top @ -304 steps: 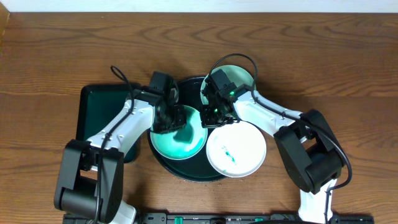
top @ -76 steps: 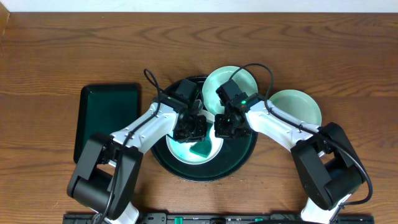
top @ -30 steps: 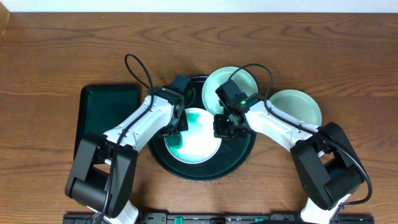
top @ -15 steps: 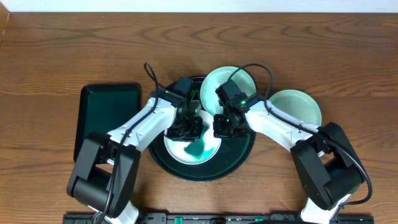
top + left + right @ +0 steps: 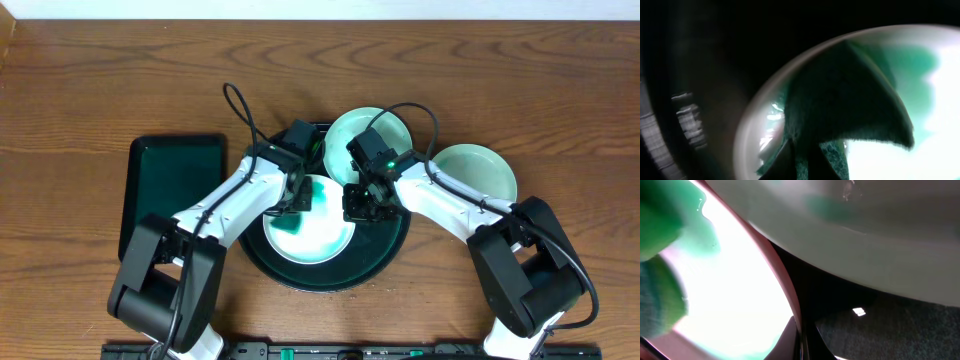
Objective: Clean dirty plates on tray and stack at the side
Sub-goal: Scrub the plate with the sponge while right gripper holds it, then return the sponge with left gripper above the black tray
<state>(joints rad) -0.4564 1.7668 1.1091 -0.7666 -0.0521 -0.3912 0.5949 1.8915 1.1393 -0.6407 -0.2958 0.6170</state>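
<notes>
The third plate [image 5: 477,169] is off the tray, so my right gripper will next lift, go to its right in the overhead view and lower onto the plate to release.
The round black tray [image 5: 385,255] holds a white plate [image 5: 325,240] with teal smears. My left gripper [image 5: 298,197] is shut on a dark green sponge [image 5: 850,95] and presses it on the plate's back left part [image 5: 940,150]. My right gripper [image 5: 362,205] is shut on that plate's right rim [image 5: 785,295], one finger on each side of the rim. A second pale mint plate [image 5: 368,135] rests at the tray's back edge and shows with a faint green smear in the right wrist view [image 5: 865,240]. A third plate [image 5: 475,170] lies on the table to the right of the tray.
A rectangular dark green tray [image 5: 172,190] lies on the table left of the round tray. The brown wooden table [image 5: 100,80] stretches behind and to both sides. Cables loop above both wrists.
My left gripper has slid the sponge across the plate, from its middle to its back left. My right gripper has moved to the rim. One plate went from the tray to the table at right.
</notes>
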